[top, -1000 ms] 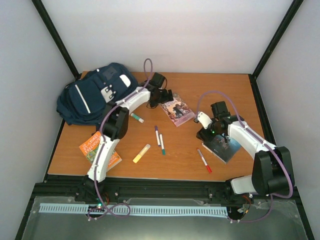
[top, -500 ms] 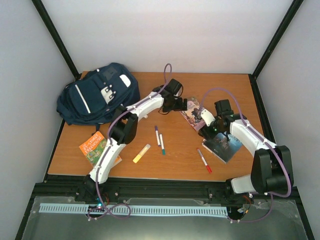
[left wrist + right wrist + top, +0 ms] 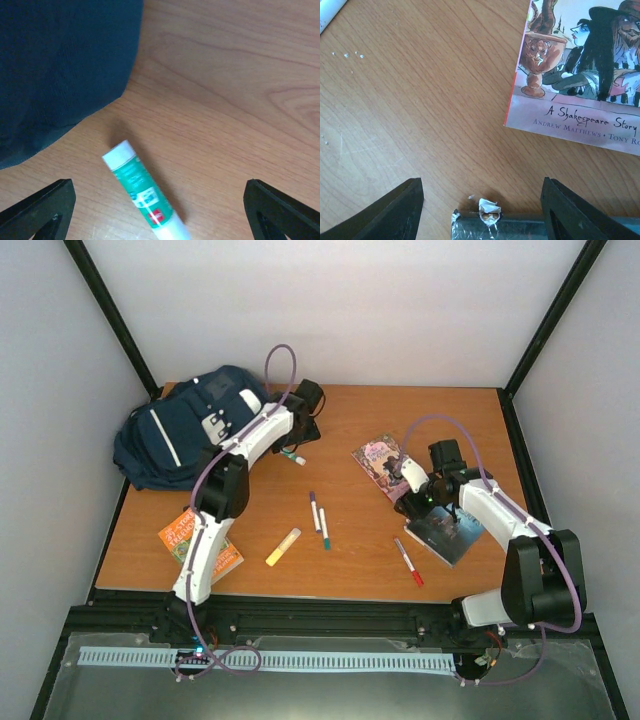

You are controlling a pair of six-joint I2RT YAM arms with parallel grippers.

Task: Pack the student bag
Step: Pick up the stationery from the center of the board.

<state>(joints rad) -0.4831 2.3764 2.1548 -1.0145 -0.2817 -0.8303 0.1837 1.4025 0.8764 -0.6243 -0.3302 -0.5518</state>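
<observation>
Next, my left gripper lowers and draws back over the glue stick's labelled body (image 3: 292,456) (image 3: 148,200), fingers to either side, as the glue stick lies flat on the wood below them.
The student bag (image 3: 190,430), navy with thin white stripes, lies at the table's back left; its fabric (image 3: 60,65) fills the upper left of the left wrist view. My left gripper (image 3: 297,440) hangs open just right of the bag. A green-and-white glue stick (image 3: 142,192) lies on the wood between its fingers (image 3: 45,210), untouched. My right gripper (image 3: 408,498) is open and low over the table. The torn corner of a dark book (image 3: 520,227) lies between its fingers (image 3: 395,210). A pink Shakespeare book (image 3: 580,75) lies just ahead.
An orange book (image 3: 200,540) lies by the left arm. A yellow highlighter (image 3: 283,546), a purple marker (image 3: 314,510) and a green marker (image 3: 324,528) lie mid-table. A red marker (image 3: 408,562) sits near the dark book (image 3: 445,530). Black frame posts border the table.
My left arm pushed the pink book rightward toward the right gripper, then swung back left and now hangs over the glue stick by the bag. The right arm barely moved.
</observation>
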